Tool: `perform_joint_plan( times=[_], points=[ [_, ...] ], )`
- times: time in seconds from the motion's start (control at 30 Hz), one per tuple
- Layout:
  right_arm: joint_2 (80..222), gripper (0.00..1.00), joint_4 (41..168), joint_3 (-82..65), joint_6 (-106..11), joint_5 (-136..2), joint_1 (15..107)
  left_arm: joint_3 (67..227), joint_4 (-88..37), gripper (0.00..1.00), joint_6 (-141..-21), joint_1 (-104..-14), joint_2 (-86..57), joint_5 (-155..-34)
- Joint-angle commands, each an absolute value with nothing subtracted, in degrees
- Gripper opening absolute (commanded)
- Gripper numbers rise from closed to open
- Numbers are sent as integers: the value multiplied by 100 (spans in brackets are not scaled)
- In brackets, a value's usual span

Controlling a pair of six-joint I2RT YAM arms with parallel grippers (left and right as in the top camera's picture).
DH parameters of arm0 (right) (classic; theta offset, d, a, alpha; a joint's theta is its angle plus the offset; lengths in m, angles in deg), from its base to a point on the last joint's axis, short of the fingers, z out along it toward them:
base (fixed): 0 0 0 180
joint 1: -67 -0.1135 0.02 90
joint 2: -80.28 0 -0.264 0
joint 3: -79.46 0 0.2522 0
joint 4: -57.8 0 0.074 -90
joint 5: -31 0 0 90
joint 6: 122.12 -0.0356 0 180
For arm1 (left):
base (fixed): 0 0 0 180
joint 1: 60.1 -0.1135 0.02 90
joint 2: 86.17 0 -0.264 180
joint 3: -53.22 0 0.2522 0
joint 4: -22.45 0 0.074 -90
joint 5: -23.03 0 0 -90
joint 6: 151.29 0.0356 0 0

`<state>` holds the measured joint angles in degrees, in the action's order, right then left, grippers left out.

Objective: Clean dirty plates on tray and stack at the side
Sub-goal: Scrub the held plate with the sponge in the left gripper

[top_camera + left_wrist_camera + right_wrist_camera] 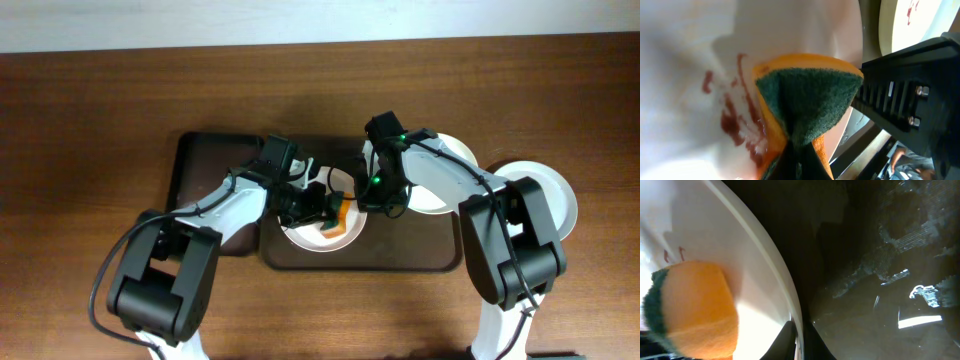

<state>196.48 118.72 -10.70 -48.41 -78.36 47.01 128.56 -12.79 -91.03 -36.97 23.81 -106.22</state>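
I should next move my left gripper over the red smears that still show, then to the left in the overhead view onto the smaller dark tray, and let go of the sponge (335, 222).
A white plate (305, 238) with red smears lies at the left of the dark brown tray (400, 262). My left gripper (325, 212) is shut on a green-and-orange sponge (335, 222) and presses it on this plate. In the left wrist view the sponge (807, 95) sits beside the smears on the plate (690, 60), held by the gripper (796, 161). My right gripper (378, 203) is shut on the plate's right rim (765, 260), with its fingers (799, 341) on either side of the rim. A second plate (450, 155) with a red smear lies on the tray's right. A third plate (555, 190) lies on the table to the right of the tray.
A smaller, narrower dark tray (200, 170) adjoins the big tray on the left. The wooden table (90, 120) runs all around, and a pale wall edge is along the back. The right arm reaches over the second plate.
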Motion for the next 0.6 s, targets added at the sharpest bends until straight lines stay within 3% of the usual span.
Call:
perform_joint_plan(
  times=[0.0,0.2,0.57],
  points=[
    [19638,8,11879,-1038,-4850,-7635,4677,12900,-1259,0,-9144,-3684,2654,-10679],
    [19638,8,11957,-1038,-4850,-7633,4677,12920,-1425,0,-9103,-3760,2676,-8639],
    [19635,9,11960,-1038,-4850,-7633,4677,13016,-1889,0,-8620,-3929,1817,-7870]
  ],
)
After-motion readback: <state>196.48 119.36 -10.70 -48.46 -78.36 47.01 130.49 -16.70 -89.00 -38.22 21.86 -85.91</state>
